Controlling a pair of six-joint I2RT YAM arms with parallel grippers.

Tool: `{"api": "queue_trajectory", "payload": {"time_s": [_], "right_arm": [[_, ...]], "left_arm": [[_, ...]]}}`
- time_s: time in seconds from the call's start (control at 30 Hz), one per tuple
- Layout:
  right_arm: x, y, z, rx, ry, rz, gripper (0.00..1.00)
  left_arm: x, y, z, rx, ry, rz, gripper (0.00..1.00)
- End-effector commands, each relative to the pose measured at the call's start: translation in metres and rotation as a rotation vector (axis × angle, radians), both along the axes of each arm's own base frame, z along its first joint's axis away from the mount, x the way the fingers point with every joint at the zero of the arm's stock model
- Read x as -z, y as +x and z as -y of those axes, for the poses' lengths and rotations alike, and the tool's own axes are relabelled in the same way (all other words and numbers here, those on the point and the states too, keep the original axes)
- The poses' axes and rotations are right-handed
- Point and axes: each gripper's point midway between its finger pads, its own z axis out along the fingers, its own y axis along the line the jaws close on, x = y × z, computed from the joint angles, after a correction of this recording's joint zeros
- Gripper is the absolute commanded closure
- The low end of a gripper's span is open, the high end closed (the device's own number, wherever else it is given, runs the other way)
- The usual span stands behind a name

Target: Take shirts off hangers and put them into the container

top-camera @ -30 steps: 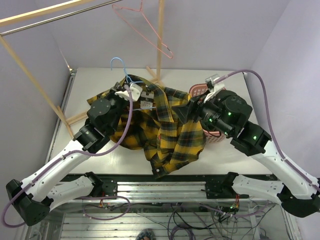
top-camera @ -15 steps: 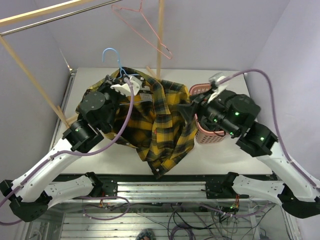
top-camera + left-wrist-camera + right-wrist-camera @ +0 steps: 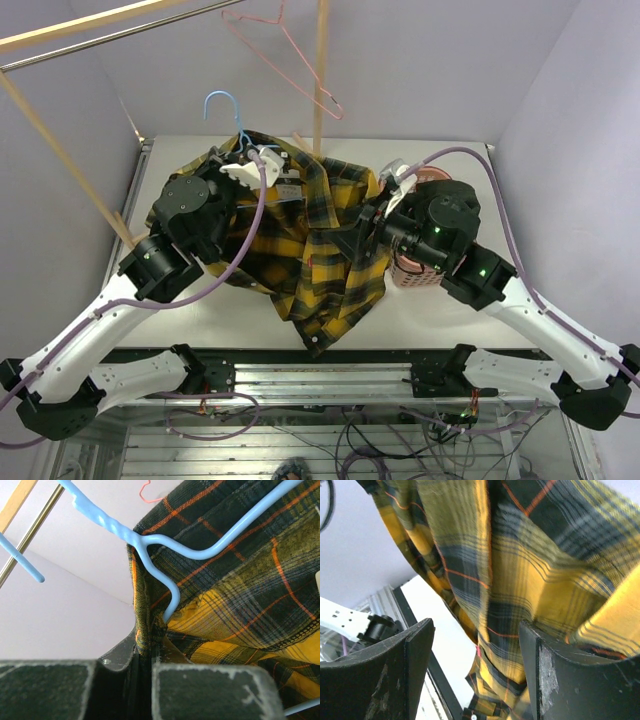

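Note:
Next, my right gripper will slide left in the top view onto the shirt's plaid edge [image 3: 326, 232] [image 3: 484, 615] and close, since that edge hangs there before the spread fingers.
A yellow-and-black plaid shirt [image 3: 320, 250] hangs lifted above the table, still on a light blue hanger [image 3: 222, 100] whose hook sticks up behind it. My left gripper [image 3: 262, 172] is shut on the shirt's edge by the collar; in the left wrist view the fabric [image 3: 142, 630] is pinched between the jaws beside the blue hanger wire [image 3: 170, 545]. My right gripper [image 3: 372, 215] stands open against the shirt's right side. The right wrist view shows the cloth [image 3: 520, 580] hanging in front of the spread fingers [image 3: 405, 665]. The pink container [image 3: 412, 275] is mostly hidden behind the right arm.
An empty pink hanger [image 3: 290, 50] hangs from the rail [image 3: 100, 35] at the back. A wooden post [image 3: 320, 70] rises behind the shirt, and slanted wooden struts [image 3: 60, 140] stand at the left. The shirt's tail reaches the table's front edge [image 3: 320, 345].
My left arm has raised the shirt and hanger up and to the left. The right gripper has shifted a little left beside the shirt, jaws slightly narrower.

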Motion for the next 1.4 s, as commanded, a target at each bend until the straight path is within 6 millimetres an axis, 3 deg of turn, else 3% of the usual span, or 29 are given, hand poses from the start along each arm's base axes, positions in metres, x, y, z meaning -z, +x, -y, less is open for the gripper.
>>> {"api": "queue_trajectory", "payload": {"time_s": [0.0,0.2,0.3,0.37,0.47,0.67,0.93,1.17,1.37], "right_arm": [[-0.017,-0.002,-0.012,-0.046,0.088,0.039,0.32],[-0.001,0.004,-0.031,-0.070,0.079,0.007,0.38],[0.006,0.005,-0.038,-0.075,0.077,-0.006,0.47],[0.006,0.005,-0.039,-0.078,0.081,-0.010,0.62],[-0.002,0.005,-0.034,-0.056,0.087,-0.002,0.99],[-0.036,0.009,0.005,0.085,0.065,0.051,1.00],[-0.082,0.022,0.083,0.389,-0.029,0.152,1.00],[-0.109,0.041,0.141,0.679,-0.144,0.219,1.00],[-0.122,0.051,0.176,0.876,-0.232,0.239,1.00]], "left_arm": [[-0.023,-0.005,-0.001,0.013,-0.061,0.047,0.93],[-0.022,-0.007,0.003,0.033,-0.079,0.044,0.93],[-0.022,-0.006,0.006,0.039,-0.081,0.041,0.93],[-0.020,-0.005,0.008,0.042,-0.078,0.037,0.93],[-0.011,-0.001,0.009,0.027,-0.058,0.025,0.93],[0.019,0.007,0.013,-0.005,-0.009,-0.021,0.93],[0.048,0.003,0.006,-0.023,0.021,-0.040,0.93],[0.046,-0.013,-0.019,-0.064,0.034,-0.011,0.93],[0.019,-0.034,-0.051,-0.114,0.023,0.044,0.93]]}}
